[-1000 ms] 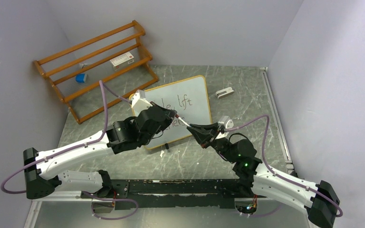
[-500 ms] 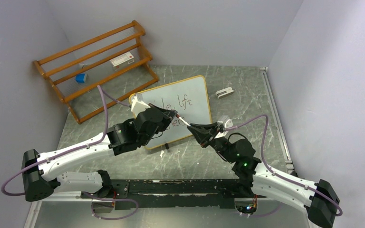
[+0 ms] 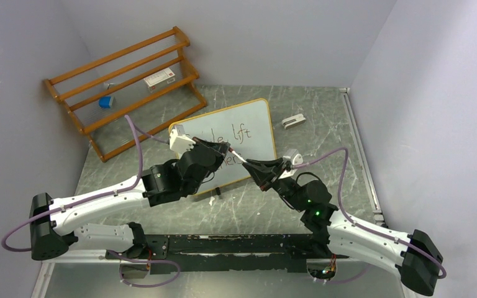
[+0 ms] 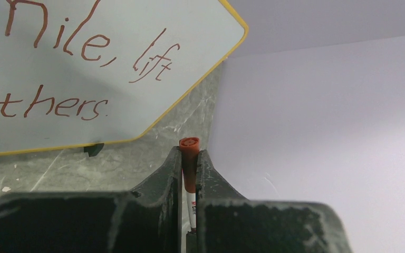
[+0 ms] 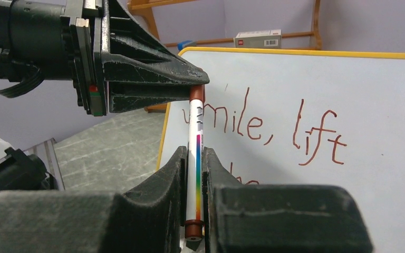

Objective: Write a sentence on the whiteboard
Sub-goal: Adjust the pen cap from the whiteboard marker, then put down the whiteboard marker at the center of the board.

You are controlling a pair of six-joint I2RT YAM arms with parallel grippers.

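Note:
My right gripper lowers to the right in the top view next, freeing the marker over bare tabletop beside the whiteboard, as the sentence (image 4: 58,105) is written.
The whiteboard (image 3: 256,138) lies tilted on the table. On it is the sentence (image 4: 58,105) in brown-red ink, "Smile, lift" above "others"; the right wrist view shows part of it (image 5: 253,124). A white marker (image 5: 196,158) with a rainbow stripe spans between both grippers, in front of the board's near edge. My right gripper (image 5: 192,153) is shut on its barrel. My left gripper (image 4: 190,155) is shut on the brown-red cap (image 4: 190,150) at the marker's other end. In the top view the left gripper (image 3: 225,149) and right gripper (image 3: 251,166) are a short way apart.
An orange-brown slatted wooden rack (image 3: 124,81) stands at the back left, holding a small box (image 3: 159,79) and a blue item (image 3: 105,102). A small white object (image 3: 293,121) lies right of the board. Walls close in on the left, back and right.
The left wrist has swung slightly down and left while its fingertips stay at the cap. The right arm has edged a little to the left. Both grips hold.

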